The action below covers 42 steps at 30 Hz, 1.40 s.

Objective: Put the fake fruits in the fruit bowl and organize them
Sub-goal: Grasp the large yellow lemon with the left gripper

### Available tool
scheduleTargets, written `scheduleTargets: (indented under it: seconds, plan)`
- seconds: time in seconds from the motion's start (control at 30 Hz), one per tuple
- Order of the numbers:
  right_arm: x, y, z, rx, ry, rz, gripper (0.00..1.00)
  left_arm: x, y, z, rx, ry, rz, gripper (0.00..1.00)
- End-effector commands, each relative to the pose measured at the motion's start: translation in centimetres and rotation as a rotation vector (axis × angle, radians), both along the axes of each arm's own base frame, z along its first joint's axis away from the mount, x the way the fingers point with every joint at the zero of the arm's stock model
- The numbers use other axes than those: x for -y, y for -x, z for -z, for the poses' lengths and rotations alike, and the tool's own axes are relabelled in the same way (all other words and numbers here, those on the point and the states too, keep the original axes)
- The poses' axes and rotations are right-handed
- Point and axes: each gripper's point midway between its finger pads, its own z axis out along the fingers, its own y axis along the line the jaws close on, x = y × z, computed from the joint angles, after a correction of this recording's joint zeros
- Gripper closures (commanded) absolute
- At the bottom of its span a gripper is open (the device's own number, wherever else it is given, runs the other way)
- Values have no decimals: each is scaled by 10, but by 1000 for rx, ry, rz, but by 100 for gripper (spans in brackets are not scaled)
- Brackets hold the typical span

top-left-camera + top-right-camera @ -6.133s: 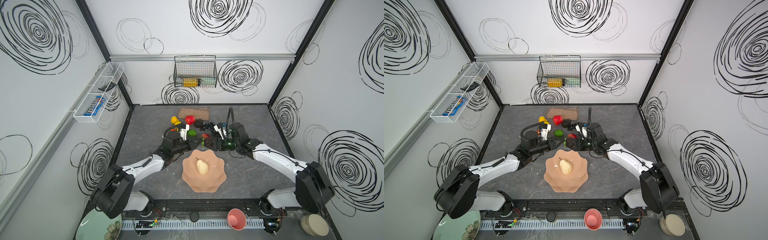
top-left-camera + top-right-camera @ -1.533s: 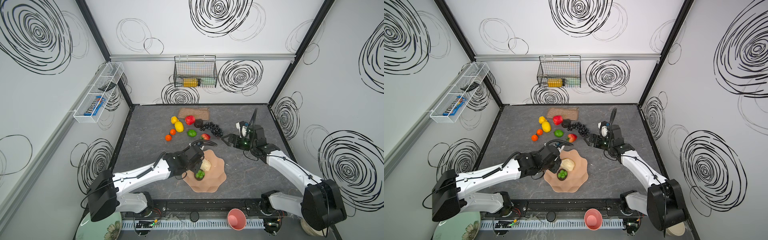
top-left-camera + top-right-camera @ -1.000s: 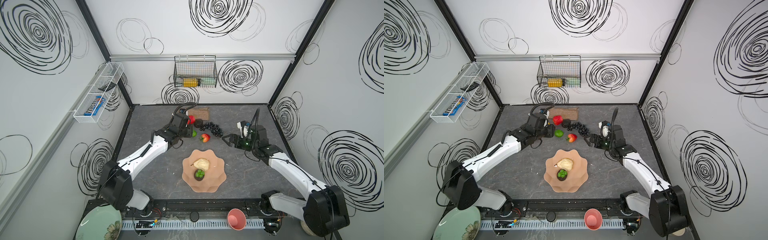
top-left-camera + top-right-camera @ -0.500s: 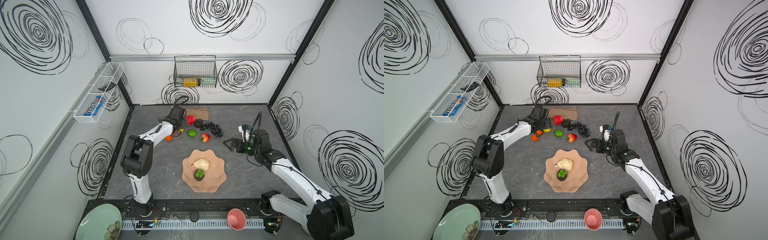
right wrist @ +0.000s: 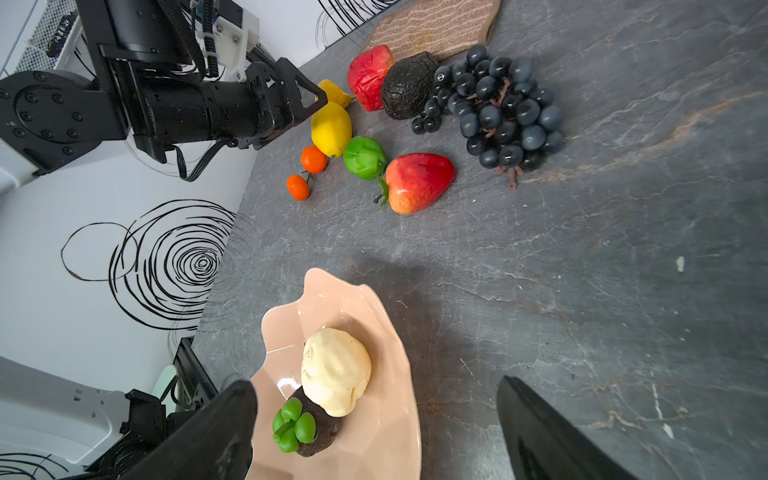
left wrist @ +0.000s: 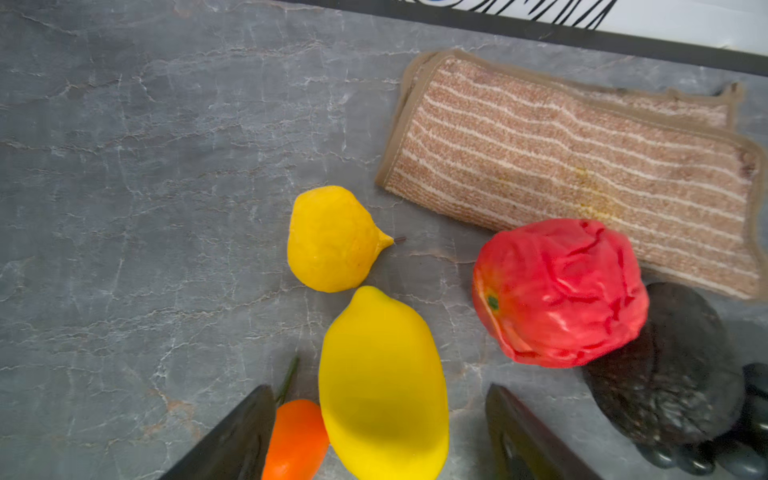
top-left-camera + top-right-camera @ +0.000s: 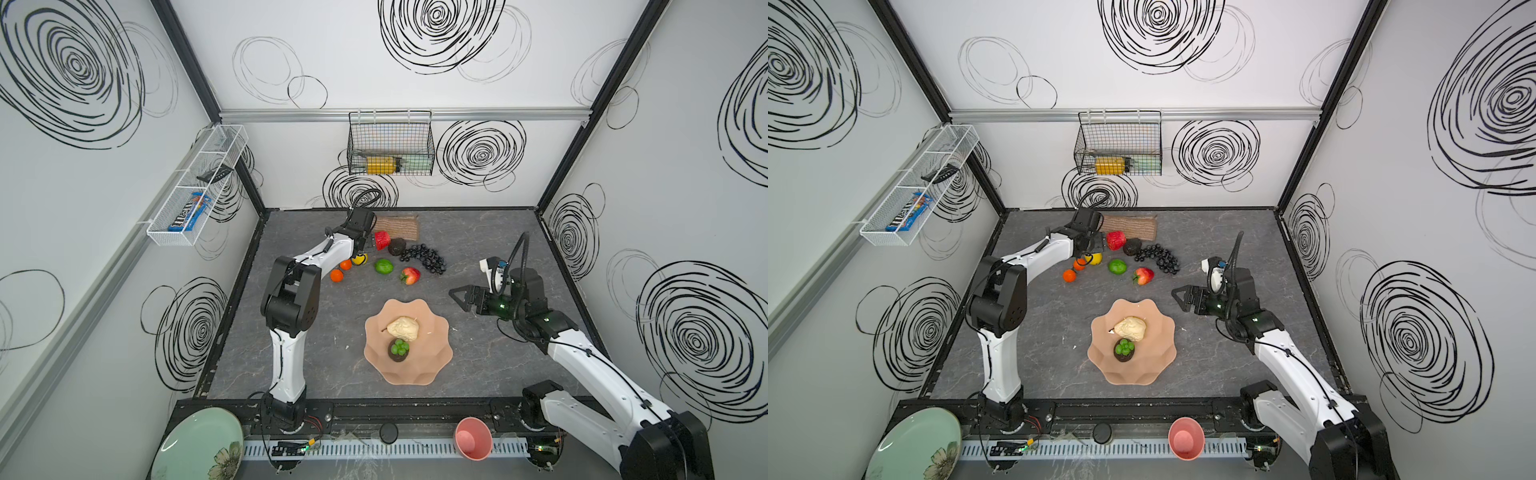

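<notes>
My left gripper's open fingers are already on either side of the bigger lemon. My left gripper will next go down around the bigger lemon's wide middle (image 7: pixel 1094 259) (image 6: pixel 385 388) and close.
The peach-pink fruit bowl (image 7: pixel 432 361) (image 7: pixel 1158 357) (image 5: pixel 386 419) holds a cream pear (image 7: pixel 403 328) (image 5: pixel 334 370) and a dark fruit with green leaves (image 7: pixel 398 348) (image 5: pixel 305 424). At the back lie two lemons (image 6: pixel 382 386) (image 6: pixel 330 239), two oranges (image 7: pixel 337 275) (image 7: pixel 345 264), a red apple (image 7: pixel 382 240) (image 6: pixel 559 293), an avocado (image 7: pixel 397 246), a lime (image 7: pixel 384 266), a strawberry (image 7: pixel 410 275) and black grapes (image 7: pixel 424 257). My left gripper (image 7: pixel 365 246) (image 6: pixel 380 392) is open, its jaws either side of the bigger lemon. My right gripper (image 7: pixel 457 296) (image 5: pixel 374 382) hangs open and empty, right of the bowl.
A tan woven mat (image 7: pixel 397 227) (image 6: pixel 582 166) lies against the back wall behind the apple. A small pink cup (image 7: pixel 473 438) and a pale green floral plate (image 7: pixel 199 444) sit on the front rail. Wire baskets hang on the back and left walls.
The pear was set in the bowl beside the dark fruit with green leaves. My left arm then swung to the back and opened over the lemons. My right gripper drew back toward the right.
</notes>
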Motion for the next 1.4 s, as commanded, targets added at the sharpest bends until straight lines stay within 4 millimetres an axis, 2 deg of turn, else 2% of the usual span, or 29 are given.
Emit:
scheduleTargets:
  seconds: [0.0,0.27,0.53,0.73,0.9,1.07,1.17,1.37]
  plan:
    - [2,1,-2,21,5,-3,5,-12,-6,8,-19,-26,-25,16]
    - [2,2,-4,22,3,0,5,-8,-12,22,-46,6,-19,18]
    - [3,2,-2,16,4,1,5,-4,-15,36,-71,28,-4,30]
    - [3,2,-4,18,4,2,5,1,-17,32,-60,68,12,46]
    - [1,1,-5,18,-1,0,5,3,-16,28,-56,84,20,47]
    - [0,0,-5,12,-11,-2,5,3,-12,13,-20,117,18,48]
    - [-3,0,-6,7,-26,-13,5,7,-6,-8,25,184,25,49]
    - [-20,3,-14,29,-40,-73,6,15,21,-57,142,408,30,50]
